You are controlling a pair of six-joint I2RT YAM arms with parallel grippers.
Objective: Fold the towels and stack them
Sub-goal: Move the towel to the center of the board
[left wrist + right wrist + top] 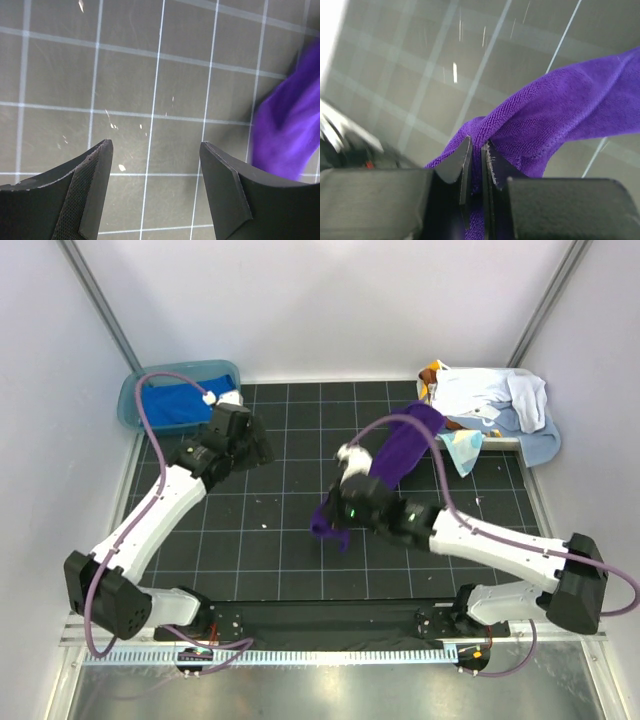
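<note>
The robot's right gripper will next pull the purple towel (400,450) clear of the white basket and lower it near the mat's edge closest to the robot to release it, since the towel's far end is still up by the basket.
A deep purple towel (400,450) stretches from the white basket (520,440) at the back right down to the middle of the mat. My right gripper (338,523) is shut on its lower end, a fold of purple cloth (560,110) pinched between the jaws of the right gripper (477,142). A short tail hangs below the grip. My left gripper (255,447) hovers over the bare mat left of centre. The left gripper (155,145) is open with nothing between its fingers, and the purple towel (290,130) lies off to its right. A royal blue towel (175,405) lies in the teal tub (130,400).
White and light blue towels (500,395) are piled in the basket at the back right, with an orange-brown one (432,370) peeking out behind. The black gridded mat (270,540) covers the table. Grey walls close in on both sides.
</note>
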